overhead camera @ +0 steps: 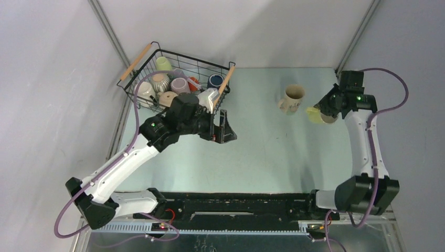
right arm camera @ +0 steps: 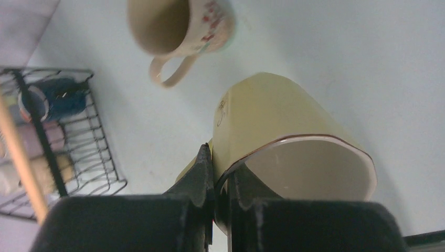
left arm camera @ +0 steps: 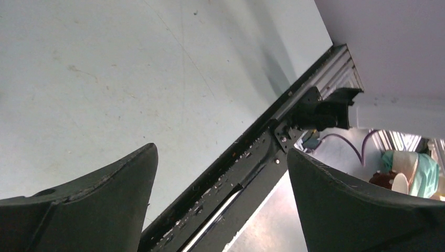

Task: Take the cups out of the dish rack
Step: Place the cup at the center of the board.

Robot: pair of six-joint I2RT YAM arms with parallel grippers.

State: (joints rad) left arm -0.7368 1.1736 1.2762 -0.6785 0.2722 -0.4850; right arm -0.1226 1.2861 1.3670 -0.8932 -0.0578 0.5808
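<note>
I will next move my right gripper outward and down and release the yellow cup (right arm camera: 273, 118) upright on clear tabletop (right arm camera: 270, 50) beside the cream cup.
The black wire dish rack (overhead camera: 137, 93) with two wooden handles stands at the back left and holds several cups, among them a pale green one (overhead camera: 163, 63), a mauve one (overhead camera: 179, 85) and a navy one (overhead camera: 215, 81). A cream patterned cup (overhead camera: 292, 98) stands on the table right of centre. My right gripper (right arm camera: 221, 173) is shut on the rim of a yellow cup (right arm camera: 273, 118), held tilted at the right (overhead camera: 316, 114). My left gripper (left arm camera: 220, 168) is open and empty, just in front of the rack's near right corner (overhead camera: 226, 128).
The rack also shows at the left edge of the right wrist view (right arm camera: 78, 173). The cream cup (right arm camera: 181, 26) lies beyond the yellow one there. A black rail (overhead camera: 236, 202) runs along the table's near edge. Grey walls close in on both sides.
</note>
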